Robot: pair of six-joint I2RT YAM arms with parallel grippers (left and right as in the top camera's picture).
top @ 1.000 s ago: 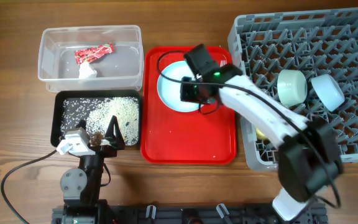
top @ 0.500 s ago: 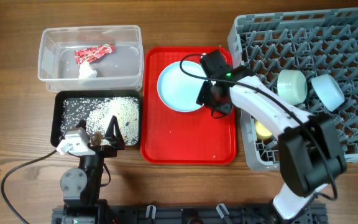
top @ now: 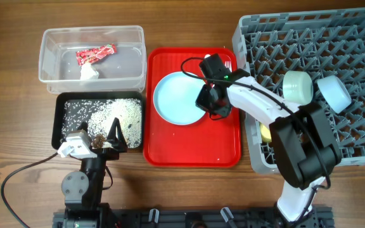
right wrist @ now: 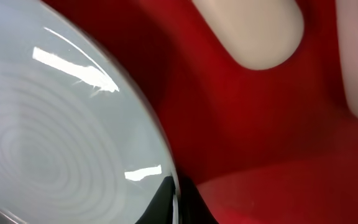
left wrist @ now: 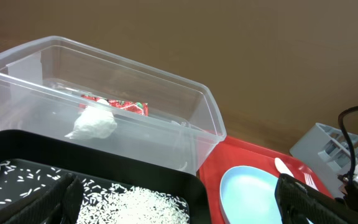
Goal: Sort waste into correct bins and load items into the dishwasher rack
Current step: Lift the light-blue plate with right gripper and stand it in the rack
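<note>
Next, my right gripper needs to lift and tilt, carry the plate point(top: 177, 99) outward to the grey rack's far slots, and release it there because those slots stand empty.
The pale blue plate point(top: 177, 99) lies on the flat red tray point(top: 192, 149). My right gripper point(top: 210, 101) is shut on the plate's right rim; the right wrist view shows the rim point(right wrist: 55, 137) pinched between my fingers point(right wrist: 179, 200). The white spoon point(left wrist: 283, 168) and fork point(left wrist: 309, 182) lie at the tray's far right corner. The red wrapper point(top: 96, 54) and white tissue point(top: 89, 72) are in the clear tub point(top: 49, 44). Rice point(top: 122, 113) fills the black tray point(top: 59, 123). My left gripper point(top: 109, 136) is open and empty over that tray's front edge.
The grey rack point(top: 353, 38) at the right holds the mint green bowl point(top: 297, 87), the small pale blue bowl point(top: 333, 92) and the yellow cup point(top: 267, 133). My right arm reaches from the front right across the rack's left edge.
My right gripper moved from over the plate to its right rim and closed on it. The plate has shifted a little to the front left. The left arm has not moved.
</note>
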